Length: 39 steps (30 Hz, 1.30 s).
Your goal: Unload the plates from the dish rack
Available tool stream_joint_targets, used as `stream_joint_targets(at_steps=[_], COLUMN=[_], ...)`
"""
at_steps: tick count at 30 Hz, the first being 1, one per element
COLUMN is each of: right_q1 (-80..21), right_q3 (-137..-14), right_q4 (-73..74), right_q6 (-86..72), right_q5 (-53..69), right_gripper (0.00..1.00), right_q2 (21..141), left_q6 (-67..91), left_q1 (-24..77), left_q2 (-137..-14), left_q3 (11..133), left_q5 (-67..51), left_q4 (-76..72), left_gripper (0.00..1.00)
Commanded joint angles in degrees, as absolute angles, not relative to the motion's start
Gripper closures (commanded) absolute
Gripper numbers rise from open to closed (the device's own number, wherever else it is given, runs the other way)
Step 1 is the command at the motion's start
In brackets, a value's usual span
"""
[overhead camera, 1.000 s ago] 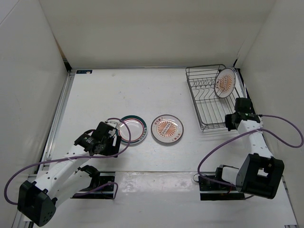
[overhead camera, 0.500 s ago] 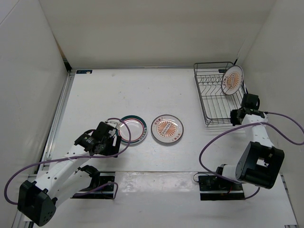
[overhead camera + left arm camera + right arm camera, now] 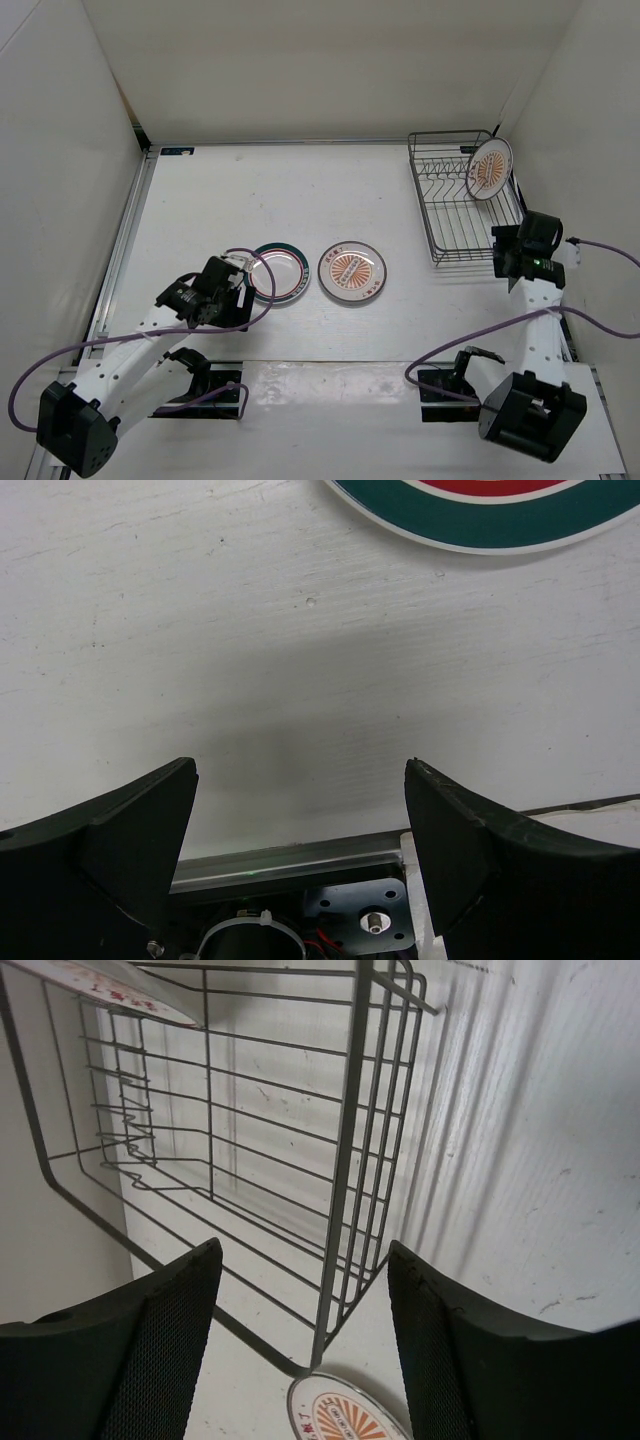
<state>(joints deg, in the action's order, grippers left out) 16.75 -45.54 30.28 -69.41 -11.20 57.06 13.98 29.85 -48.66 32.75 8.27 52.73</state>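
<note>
I will move my right gripper outward along the rack's side and turn it onto the upright sunburst plate's rim, as only that plate remains in the rack.
The dish rack stands at the back right of the table, and one sunburst plate stands upright in its far right corner. Two plates lie flat on the table: a teal-rimmed one and an orange sunburst one. My right gripper hovers open at the rack's near right corner. In the right wrist view the rack's corner post stands between the spread fingers of that gripper, untouched. My left gripper is open over bare table just beside the teal-rimmed plate.
White walls close in the table on the left, back and right; the right wall runs close beside the rack. A metal rail lines the table's left edge. Purple cables loop from both arms.
The rack slid right and turned square to the wall while my right gripper held its corner. That gripper has since opened, let go of the wire and drawn back. The left arm stayed still.
</note>
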Motion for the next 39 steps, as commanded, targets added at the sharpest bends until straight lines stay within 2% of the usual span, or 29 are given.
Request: stream_joint_targets(at_steps=[1,7,8,10,11,14,20,29,34,39], right_q1=[16.8,17.0,16.9,16.8,16.8,16.8,16.8,16.7,16.6,16.7], right_q3=[-45.3,-57.7,-63.1,-68.1,-76.6,-87.4,-87.5,-89.2,-91.9,-91.7], right_q4=[28.9,23.6,22.7,24.2,25.4,30.1,21.4,13.6,13.7,11.4], right_q6=[-60.6,-49.2,-48.4,-46.3,-45.6,-39.0,-31.9,-18.3,-15.5,-14.3], right_q5=[-13.1,-11.3,-11.4,-12.0,-12.4,-15.7,-15.8,-8.2,-7.3,-5.8], right_gripper=[0.3,0.3,0.3,0.32,0.32,0.32,0.33,0.36,0.43,0.65], right_q2=[54.7,63.8,65.1,73.2,77.8,88.1,95.8,105.1,109.2,111.3], left_q6=[13.7,13.6,13.7,13.8,13.7,13.5,13.3,12.7,12.7,12.6], left_q1=[30.0,30.0,30.0,30.0,30.0,30.0,30.0,30.0,30.1,30.0], left_q2=[-47.2,-47.7,-47.6,-47.8,-47.7,-47.3,-45.8,-46.0,-45.5,-46.0], left_q3=[34.6,34.9,35.2,35.5,35.5,35.6,35.6,35.9,35.8,35.8], left_q5=[7.4,6.9,6.9,6.9,7.0,7.1,6.9,6.5,6.5,6.6], left_q4=[52.3,52.8,53.0,53.3,53.3,53.8,53.6,53.9,53.6,53.6], left_gripper=[0.04,0.04,0.04,0.04,0.04,0.04,0.04,0.04,0.04,0.04])
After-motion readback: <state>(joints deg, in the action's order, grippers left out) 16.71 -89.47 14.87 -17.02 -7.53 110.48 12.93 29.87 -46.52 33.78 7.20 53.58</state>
